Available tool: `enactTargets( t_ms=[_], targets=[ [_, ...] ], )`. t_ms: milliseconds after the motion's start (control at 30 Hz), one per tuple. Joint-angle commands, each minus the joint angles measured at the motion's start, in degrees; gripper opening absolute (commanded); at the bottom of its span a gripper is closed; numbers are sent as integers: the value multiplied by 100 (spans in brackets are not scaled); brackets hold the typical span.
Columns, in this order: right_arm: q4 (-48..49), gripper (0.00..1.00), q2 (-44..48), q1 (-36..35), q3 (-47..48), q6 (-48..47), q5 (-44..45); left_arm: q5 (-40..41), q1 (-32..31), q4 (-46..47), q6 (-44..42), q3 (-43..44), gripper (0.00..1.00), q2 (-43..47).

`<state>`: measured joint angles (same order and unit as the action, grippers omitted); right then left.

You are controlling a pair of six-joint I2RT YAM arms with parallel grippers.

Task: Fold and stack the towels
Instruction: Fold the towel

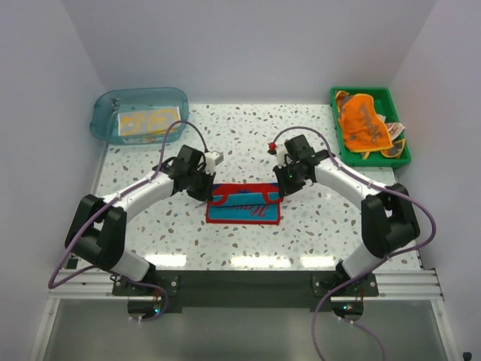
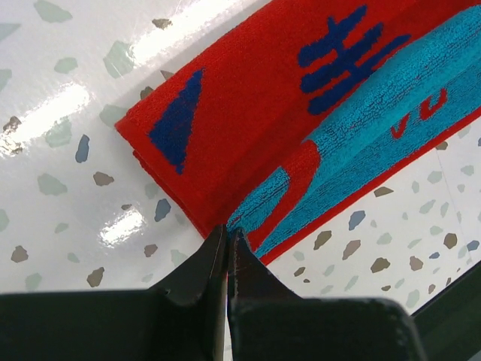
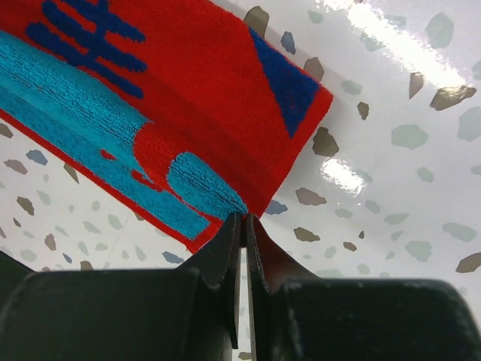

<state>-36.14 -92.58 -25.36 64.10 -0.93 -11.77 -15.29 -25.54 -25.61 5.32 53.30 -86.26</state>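
Observation:
My left gripper should next draw the towel's corner it is holding back, lower it there and let it go, because the towel's near red edge [image 1: 212, 220] [image 2: 273, 252] behind and below the gripper is still uncovered.
A teal towel [image 1: 244, 207] with red trim and lettering lies at the table's middle, its far edge folded over and showing a red side. My left gripper [image 1: 204, 185] is shut on the towel's left corner [image 2: 239, 218]. My right gripper [image 1: 286, 180] is shut on its right corner [image 3: 240, 204]. Both hold the folded edge just above the table. An orange towel [image 1: 363, 124] lies crumpled in the green tray [image 1: 372, 95]. A cream towel with yellow print [image 1: 146, 124] lies in the clear blue tub [image 1: 139, 113].
The tub stands at the back left and the green tray at the back right, with more cloths under the orange one. White walls close in the back and sides. The arm bases are bolted at the near edge.

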Motion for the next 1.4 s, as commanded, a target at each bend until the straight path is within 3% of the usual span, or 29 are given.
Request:
enactTargets(
  t_ms=[0, 467, 1100, 1367],
  targets=[
    [212, 0, 231, -12, -160, 304, -176, 149, 23, 56, 197, -100, 0, 179],
    [318, 0, 99, -118, -450, 506, -264, 131, 14, 3, 285, -232, 0, -31],
    [107, 0, 609, -162, -521, 664, -273, 26, -48, -375, 435, -126, 0, 548],
    [414, 0, 372, -188, -872, 822, -422, -27, -118, -182, 470, -399, 0, 233]
  ],
)
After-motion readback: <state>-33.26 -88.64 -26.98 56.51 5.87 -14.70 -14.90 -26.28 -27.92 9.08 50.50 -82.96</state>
